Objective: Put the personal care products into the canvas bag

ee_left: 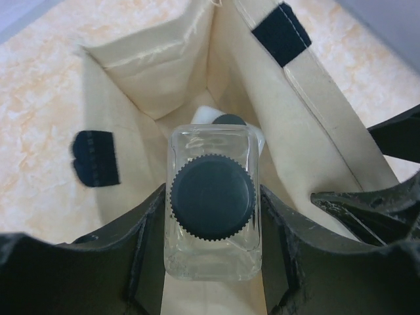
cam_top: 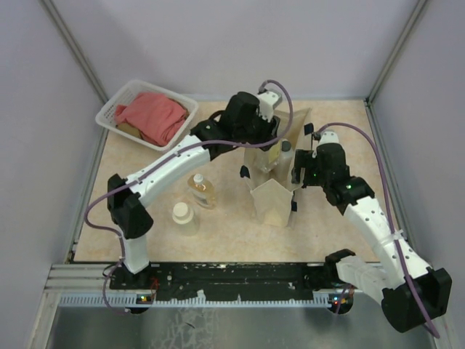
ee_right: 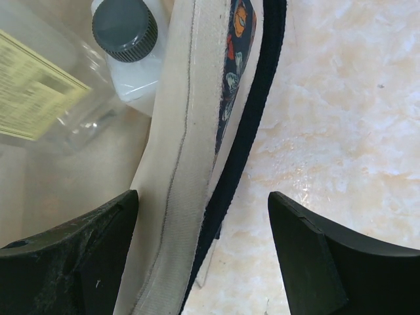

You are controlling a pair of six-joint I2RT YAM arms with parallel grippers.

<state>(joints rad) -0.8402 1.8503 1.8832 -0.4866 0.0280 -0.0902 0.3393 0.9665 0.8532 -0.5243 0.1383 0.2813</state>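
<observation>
My left gripper should move down into the open bag (ee_left: 164, 65) next and release the clear bottle on the bag's bare bottom (ee_left: 174, 123) beside the white bottle, because that spot is empty.
The beige canvas bag (cam_top: 270, 195) stands open mid-table. My left gripper (cam_top: 270, 138) hangs over its mouth, shut on the clear bottle with a dark cap (ee_left: 212, 195), which sits upright between the fingers (ee_left: 138, 249). Below it, inside the bag (ee_left: 164, 65), stands the white bottle with a black cap (ee_left: 226, 119). My right gripper (cam_top: 301, 174) is open, its jaws astride the bag's right rim (ee_right: 184, 131) and black strap (ee_right: 252, 118) without pinching them. The amber bottle (cam_top: 201, 190) and the squat cream bottle (cam_top: 183, 217) stand on the table left of the bag.
A white lattice basket (cam_top: 109, 116) holding a red cloth (cam_top: 152, 116) sits at the far left corner. Grey walls close in the table on the left, back and right. The right wrist view also shows the white bottle (ee_right: 128, 39) and the clear bottle's yellow label (ee_right: 36, 85).
</observation>
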